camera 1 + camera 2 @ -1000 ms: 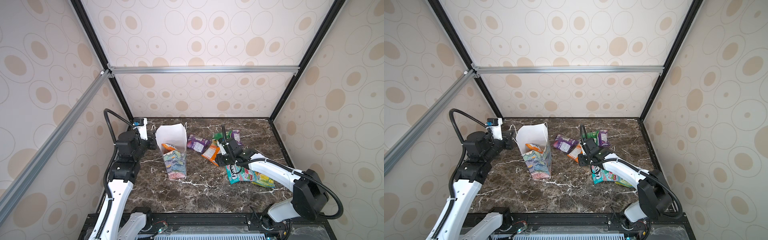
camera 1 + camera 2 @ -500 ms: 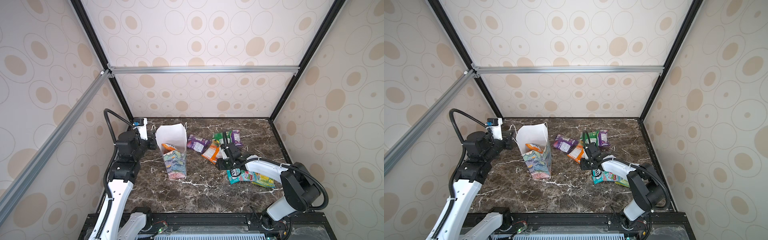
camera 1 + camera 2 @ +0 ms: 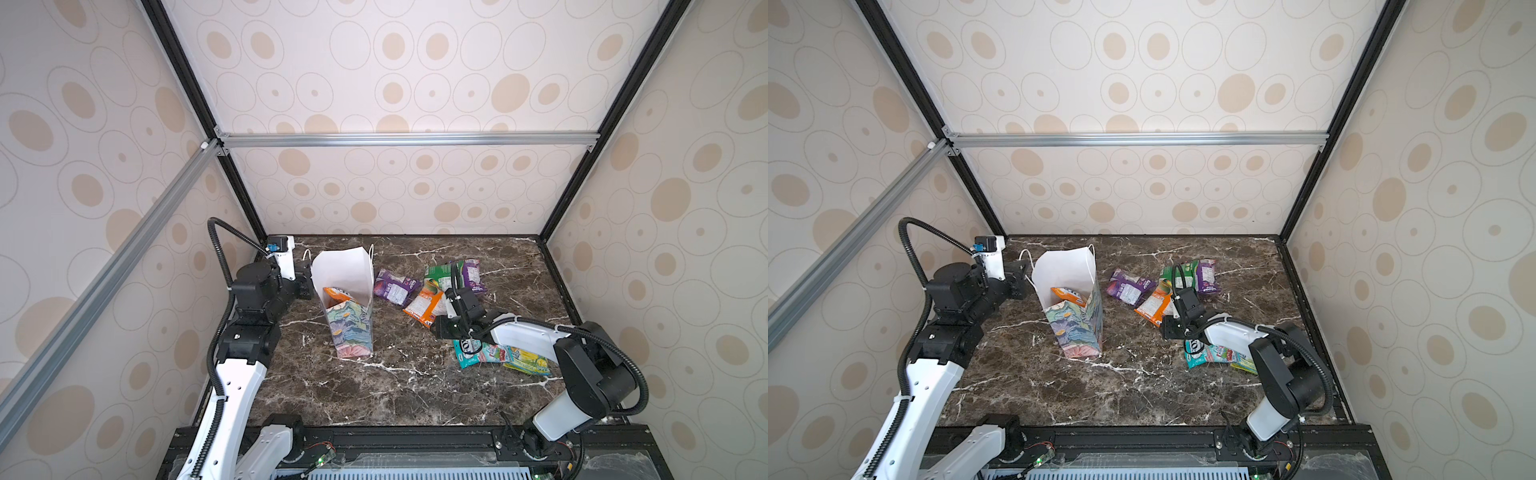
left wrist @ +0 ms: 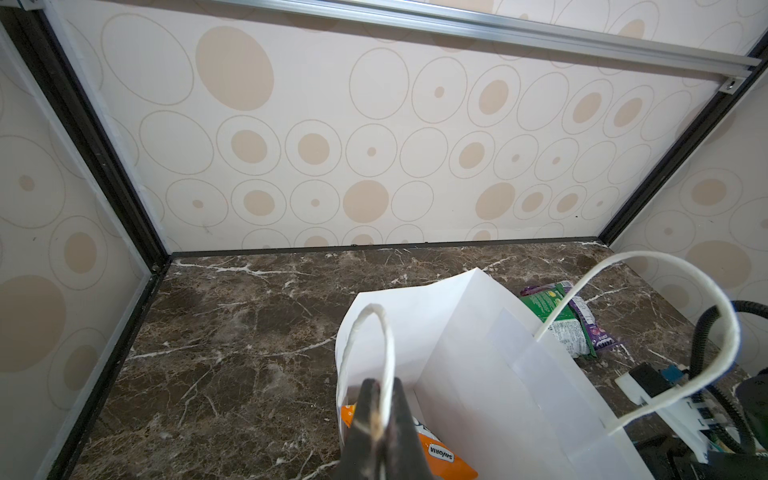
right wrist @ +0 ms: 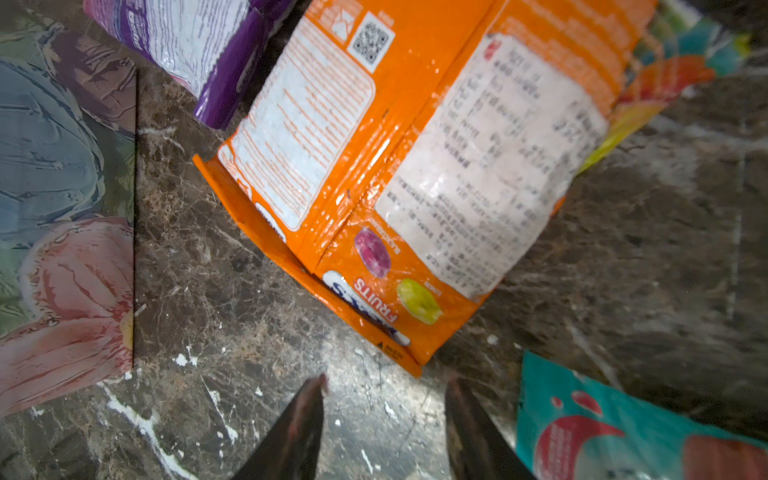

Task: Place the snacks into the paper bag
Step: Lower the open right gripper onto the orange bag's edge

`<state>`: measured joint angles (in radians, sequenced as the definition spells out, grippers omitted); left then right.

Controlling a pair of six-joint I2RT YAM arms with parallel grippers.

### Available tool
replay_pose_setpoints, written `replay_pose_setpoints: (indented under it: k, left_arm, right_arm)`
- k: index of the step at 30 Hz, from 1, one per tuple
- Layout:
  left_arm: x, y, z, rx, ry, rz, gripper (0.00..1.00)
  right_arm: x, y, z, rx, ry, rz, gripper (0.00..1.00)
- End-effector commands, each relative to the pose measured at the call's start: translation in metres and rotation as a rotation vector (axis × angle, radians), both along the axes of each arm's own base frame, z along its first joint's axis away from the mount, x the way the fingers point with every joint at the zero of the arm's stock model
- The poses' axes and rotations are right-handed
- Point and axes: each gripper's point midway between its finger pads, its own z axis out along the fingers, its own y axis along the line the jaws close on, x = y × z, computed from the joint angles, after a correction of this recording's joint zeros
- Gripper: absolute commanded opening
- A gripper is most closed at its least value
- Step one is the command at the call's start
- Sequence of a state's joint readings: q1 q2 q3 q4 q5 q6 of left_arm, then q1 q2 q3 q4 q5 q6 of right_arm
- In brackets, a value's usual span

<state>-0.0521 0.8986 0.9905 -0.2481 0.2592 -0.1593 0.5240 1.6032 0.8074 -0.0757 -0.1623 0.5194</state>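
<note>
The near corner of the orange packet (image 3: 432,324) (image 5: 416,358) points between my right gripper's open fingers, so I need to bring them outward over the marble until they straddle it.
The paper bag (image 3: 351,328) (image 3: 1077,328) stands upright at the left, white inside (image 4: 478,353). An orange packet (image 3: 337,294) (image 4: 444,457) lies in it. My left gripper (image 4: 380,395) (image 3: 305,282) is shut on the bag's near cord handle (image 4: 386,345). My right gripper (image 5: 386,380) (image 3: 434,328) hangs open and empty just over the marble, by the near corner of a second orange packet (image 5: 395,166) (image 3: 424,305). Beside that lie a purple packet (image 3: 395,286) (image 5: 199,37) and a teal packet (image 3: 478,351) (image 5: 602,424).
A green packet (image 3: 440,272) and another purple one (image 3: 471,274) lie near the back wall. A yellow-green packet (image 3: 528,359) sits under my right forearm. The bag's floral side (image 5: 62,208) stands close to the right gripper. Patterned walls enclose three sides.
My right gripper has come down toward the marble, to the orange packet's near corner, and its jaws have widened. The left gripper and the bag have not moved.
</note>
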Motion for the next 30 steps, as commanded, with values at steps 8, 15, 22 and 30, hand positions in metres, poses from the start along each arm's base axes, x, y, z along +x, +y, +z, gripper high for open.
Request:
replay_pose_setpoints:
  k: [8,15,22,30]
  left_arm:
    - [0.000,0.003,0.007,0.007,-0.020,0.012,0.05]
    - [0.000,0.002,0.006,0.005,-0.019,0.008,0.05]
    - [0.000,0.003,0.007,0.007,-0.021,0.011,0.05]
    - [0.000,0.002,0.007,0.006,-0.019,0.006,0.05]
  right_arm:
    - [0.006,-0.007,-0.013,0.069,0.032,-0.075,0.50]
    - [0.008,-0.009,-0.021,0.108,0.035,-0.100,0.51]
    - [0.009,0.001,-0.029,0.171,0.052,-0.099,0.50]
    - [0.006,-0.002,-0.041,0.167,0.077,-0.121,0.46]
